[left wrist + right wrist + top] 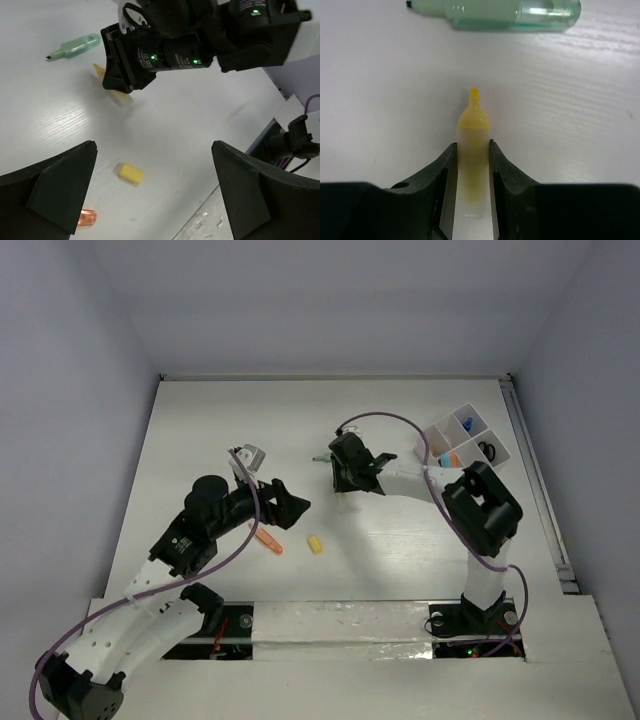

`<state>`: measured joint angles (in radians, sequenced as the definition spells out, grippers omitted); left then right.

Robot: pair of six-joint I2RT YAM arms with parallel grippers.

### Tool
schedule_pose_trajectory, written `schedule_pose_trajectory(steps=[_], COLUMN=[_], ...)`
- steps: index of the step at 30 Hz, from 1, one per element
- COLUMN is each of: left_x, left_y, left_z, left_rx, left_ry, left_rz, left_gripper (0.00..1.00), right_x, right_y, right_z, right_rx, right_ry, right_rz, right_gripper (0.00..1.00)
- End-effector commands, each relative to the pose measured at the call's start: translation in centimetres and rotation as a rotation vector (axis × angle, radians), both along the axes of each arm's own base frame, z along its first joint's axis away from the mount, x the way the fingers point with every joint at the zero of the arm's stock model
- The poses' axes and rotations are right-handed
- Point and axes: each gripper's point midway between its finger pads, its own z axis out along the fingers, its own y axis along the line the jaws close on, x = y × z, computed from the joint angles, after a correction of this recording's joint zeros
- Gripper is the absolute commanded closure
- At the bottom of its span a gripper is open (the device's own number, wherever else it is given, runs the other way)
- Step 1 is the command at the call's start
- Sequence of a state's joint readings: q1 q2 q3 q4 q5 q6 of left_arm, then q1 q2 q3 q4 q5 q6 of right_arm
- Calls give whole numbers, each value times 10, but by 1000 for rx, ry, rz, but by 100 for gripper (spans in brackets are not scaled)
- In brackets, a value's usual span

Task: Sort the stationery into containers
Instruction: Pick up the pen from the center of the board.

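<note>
My left gripper moves toward the right in the top view onto the yellow highlighter's blunt end next, since that end juts free of my right gripper.
My right gripper (473,155) is shut on a yellow highlighter (473,135), uncapped and held low over the table; it also shows in the top view (345,483). A green highlighter (505,11) lies just beyond it (321,457). My left gripper (155,195) is open and empty above a yellow cap (131,173), also seen in the top view (316,545). An orange piece (88,218) lies to its left (268,540). The clear-white divided tray (434,433) stands at the far right, holding blue, orange and black items.
The table's taped front edge (350,620) runs close in front of the yellow cap. The right arm (482,502) stands between the tray and the table's middle.
</note>
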<state>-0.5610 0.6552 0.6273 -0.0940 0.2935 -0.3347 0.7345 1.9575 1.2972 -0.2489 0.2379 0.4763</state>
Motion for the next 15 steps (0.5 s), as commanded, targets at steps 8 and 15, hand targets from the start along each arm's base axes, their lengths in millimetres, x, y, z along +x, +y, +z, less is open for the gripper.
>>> schedule_pose_trajectory(steps=[8,15], left_x=[3,18], left_y=[-22,-35], left_z=[4,-21], left_rx=[-188,-247], left_ry=[87,154], left_rz=[-20,37], left_gripper=[38,41], right_x=[-45,-68], right_y=[64,73], right_z=[148,184], right_rx=[471,598], right_ry=[-278,-356], right_rz=[145,152], right_gripper=[100,100])
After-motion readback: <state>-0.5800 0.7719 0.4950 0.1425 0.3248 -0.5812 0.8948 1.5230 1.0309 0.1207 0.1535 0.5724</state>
